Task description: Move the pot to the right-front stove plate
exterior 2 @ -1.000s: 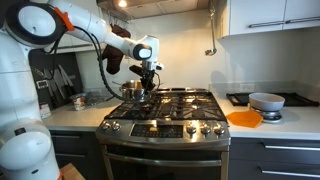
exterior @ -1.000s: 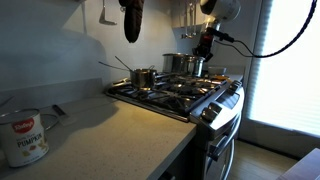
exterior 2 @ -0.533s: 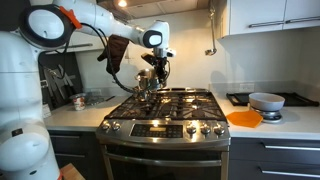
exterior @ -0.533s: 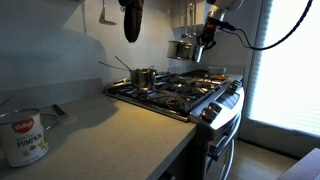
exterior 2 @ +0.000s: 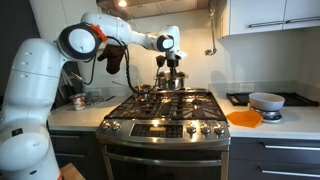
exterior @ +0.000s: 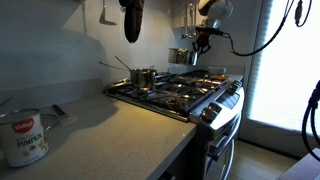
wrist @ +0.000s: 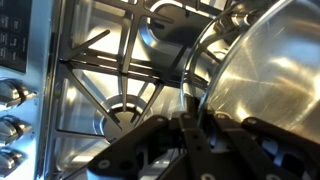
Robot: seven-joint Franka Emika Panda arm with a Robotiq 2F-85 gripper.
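Note:
My gripper carries the steel pot outward and down next and releases it on the stove's far back grate. That grate lies below and outward of my gripper.
The wide shiny steel pot hangs in the air above the back of the stove; it also shows in an exterior view. My gripper is shut on its rim and holds it clear of the grates, also seen in an exterior view. In the wrist view the pot fills the right side, with my gripper's fingers clamped on its edge above a burner grate. The smaller steel pot with a long thin handle stands on a burner.
A red-labelled can stands on the near counter. A dark utensil hangs above the stove. An orange mat and a grey bowl are on the counter beside the stove. Stove knobs line the front.
The pot has been lifted off its back burner and carried sideways across the stove in my shut gripper. The small long-handled pot has not moved.

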